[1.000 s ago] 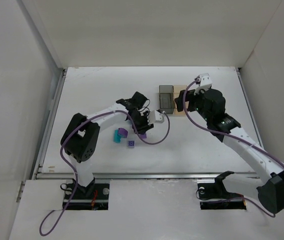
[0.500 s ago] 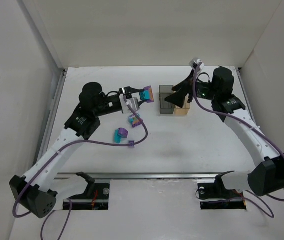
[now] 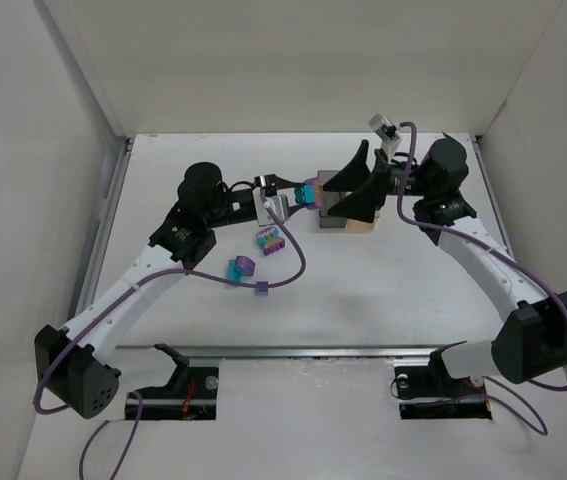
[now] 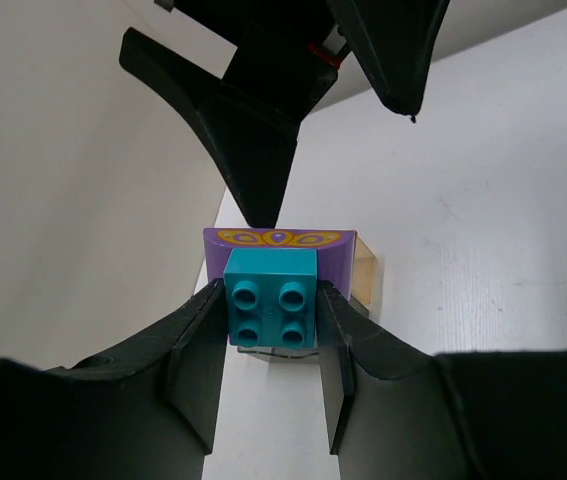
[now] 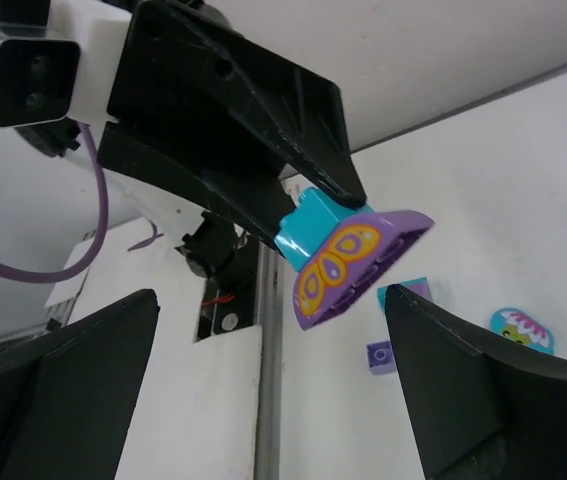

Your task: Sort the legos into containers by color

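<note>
My left gripper swings over, tips down and releases the teal brick (image 4: 271,297) next. The tan container (image 4: 365,271) lies below my left gripper, to its right in the top view.
My left gripper (image 3: 303,195) is shut on a teal brick (image 4: 271,297) stuck to a purple piece with an orange butterfly pattern (image 4: 278,245), held in the air just left of the containers. My right gripper (image 3: 358,185) is open, its two dark fingers (image 4: 253,140) spread facing the held piece (image 5: 348,262) without touching it. The smoky grey container (image 3: 331,218) and the tan container (image 3: 366,224) sit under the right gripper, mostly hidden. Loose legos lie on the table: a mixed cluster (image 3: 268,240), a teal and purple pair (image 3: 238,266), and a small purple brick (image 3: 260,289).
White walls enclose the table on the left, back and right. A metal rail (image 3: 293,350) runs along the near edge. Purple cables (image 3: 298,262) hang from both arms over the table.
My left arm rose from the loose legos with the teal and purple piece and carried it right toward the containers. My right gripper swung left to face it and stayed open.
</note>
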Available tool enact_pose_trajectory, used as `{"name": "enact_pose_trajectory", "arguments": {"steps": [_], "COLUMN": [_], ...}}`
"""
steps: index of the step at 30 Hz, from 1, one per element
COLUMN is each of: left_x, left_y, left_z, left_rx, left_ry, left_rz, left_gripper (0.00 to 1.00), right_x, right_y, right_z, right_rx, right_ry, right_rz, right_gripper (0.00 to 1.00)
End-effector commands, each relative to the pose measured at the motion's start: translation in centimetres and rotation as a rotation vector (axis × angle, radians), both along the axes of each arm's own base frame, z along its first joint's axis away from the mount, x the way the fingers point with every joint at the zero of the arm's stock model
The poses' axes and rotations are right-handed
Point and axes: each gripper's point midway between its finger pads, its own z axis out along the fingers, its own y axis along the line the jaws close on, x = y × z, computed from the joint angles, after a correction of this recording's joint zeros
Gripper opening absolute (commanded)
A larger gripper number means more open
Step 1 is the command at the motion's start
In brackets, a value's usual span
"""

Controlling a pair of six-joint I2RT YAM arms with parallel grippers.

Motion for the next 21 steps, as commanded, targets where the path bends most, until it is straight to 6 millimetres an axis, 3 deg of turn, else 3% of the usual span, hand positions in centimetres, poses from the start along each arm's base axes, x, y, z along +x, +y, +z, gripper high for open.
{"name": "enact_pose_trajectory", "arguments": {"steps": [1,6,11,13,14,21], "left_x": [-1.6,-2.4,-2.7,-2.9,-2.9,-3.5], "left_y": [-0.5,-0.6,-0.5,-0.6,-0.6,-0.9], "left_z": [3.4,3.9,4.2,4.4,4.6,4.9], "left_rx": [-0.071,-0.089,-0.097,-0.104,-0.109,-0.122], "left_ry": [-0.090,-0.080,-0.070,-0.070,-0.078,-0.074], "left_rz": [-0.055,-0.076,-0.076,-0.087,-0.088,-0.116], "left_gripper": [0.00,0.00,0.00,0.00,0.00,0.00], "right_x": [-0.9,0.7,1.5,1.7,2.0,0.9], "right_y": [0.9,1.4,1.6,1.7,1.8,1.7], "right_z": [0.8,0.0,0.4,0.5,0.6,1.5], "right_rx": [0.024,0.024,0.030,0.030,0.032,0.066], "right_ry": [-0.031,0.003,0.006,0.004,-0.009,-0.034], "right_rz": [0.069,0.035,0.026,0.026,0.025,0.097], "right_gripper": [1.00,1.00,0.98,0.93,0.85,0.60]}}
